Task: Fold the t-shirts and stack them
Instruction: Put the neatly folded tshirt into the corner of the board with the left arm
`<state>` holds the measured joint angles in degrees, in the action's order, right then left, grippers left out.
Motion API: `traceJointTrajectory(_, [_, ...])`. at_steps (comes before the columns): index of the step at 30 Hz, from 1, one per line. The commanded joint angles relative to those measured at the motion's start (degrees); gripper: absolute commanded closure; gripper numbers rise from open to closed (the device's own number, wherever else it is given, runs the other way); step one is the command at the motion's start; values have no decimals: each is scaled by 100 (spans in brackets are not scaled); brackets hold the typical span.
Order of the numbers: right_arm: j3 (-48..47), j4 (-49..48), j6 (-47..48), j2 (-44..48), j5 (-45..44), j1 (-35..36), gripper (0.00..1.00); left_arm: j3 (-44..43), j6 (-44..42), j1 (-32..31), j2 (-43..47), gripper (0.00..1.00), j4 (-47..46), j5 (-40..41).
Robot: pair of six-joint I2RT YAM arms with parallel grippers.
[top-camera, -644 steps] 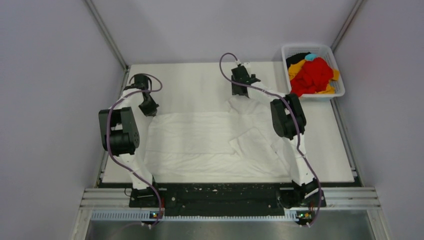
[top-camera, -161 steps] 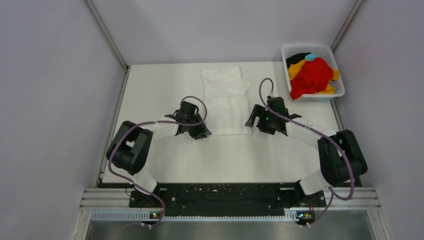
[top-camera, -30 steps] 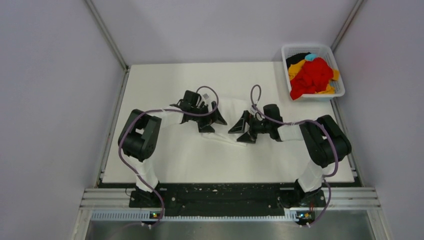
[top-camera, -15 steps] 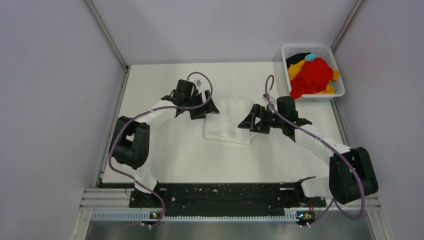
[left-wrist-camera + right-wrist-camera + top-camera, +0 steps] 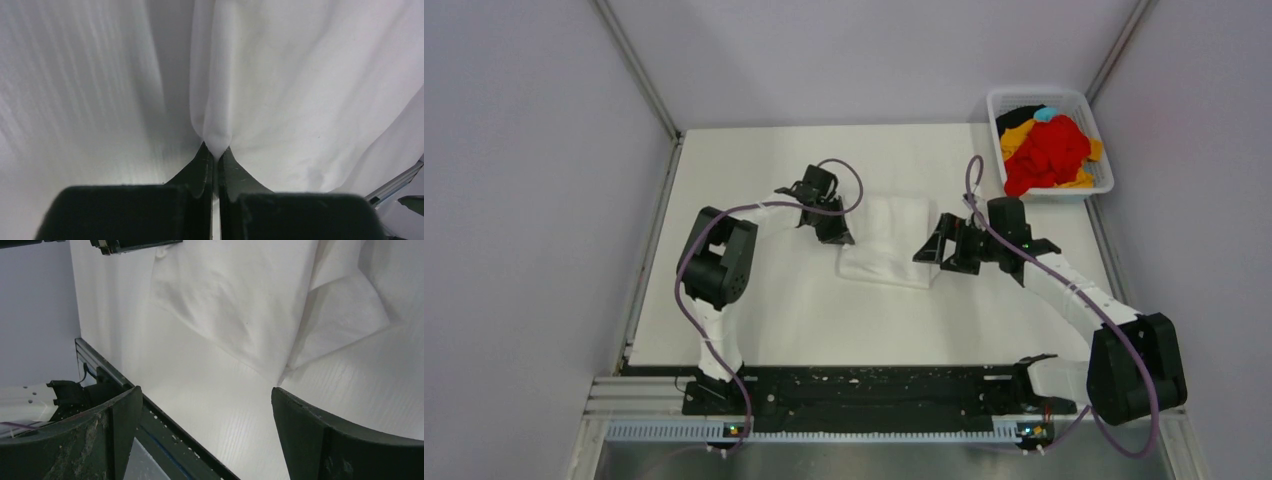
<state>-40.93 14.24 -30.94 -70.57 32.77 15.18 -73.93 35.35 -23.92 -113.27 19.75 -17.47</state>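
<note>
My left gripper pulls the folded shirt (image 5: 240,300) outward and left in the top view next. It releases it on the table's far corner, since that lies bare.
The white t-shirt (image 5: 889,240) lies folded into a small rectangle on the middle of the table. My left gripper (image 5: 837,233) is at its left edge, shut on a pinch of the white cloth (image 5: 216,135). My right gripper (image 5: 932,252) is open and empty, just off the shirt's right edge; its wrist view shows the folded shirt (image 5: 240,300) ahead of the spread fingers (image 5: 320,435). The red (image 5: 1049,150), yellow-orange (image 5: 1016,133), black (image 5: 1020,113) and light blue (image 5: 1045,113) shirts lie heaped in the basket.
The white mesh basket (image 5: 1096,186) stands at the table's far right corner. The black rail (image 5: 864,385) with the arm bases runs along the near edge. Grey walls enclose the table on three sides.
The left gripper has moved in to the folded shirt's left edge. The left now pinches the left edge; the right has drawn back to the right, still open.
</note>
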Motion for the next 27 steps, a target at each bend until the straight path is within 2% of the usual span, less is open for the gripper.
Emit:
traceJointTrajectory(1, [-244, 105, 170, 149, -116, -85, 1, -444, 73, -131, -423, 100, 256, 538])
traceJointTrajectory(7, [-423, 407, 379, 161, -376, -129, 1, -1199, -321, 166, -335, 100, 1241, 2349])
traceJointTrajectory(11, [-542, 626, 506, 269, -658, -138, 1, -1347, -919, 708, -113, 100, 1425, 3207])
traceJointTrajectory(19, [-930, 1163, 764, 240, -1192, -151, 1, -2100, -2112, 2271, -451, 100, 1466, 3409])
traceJointTrajectory(27, [-1383, 1560, 732, 191, -1629, -158, 1, -4440, -2480, 3558, -2040, 100, 1704, 3458])
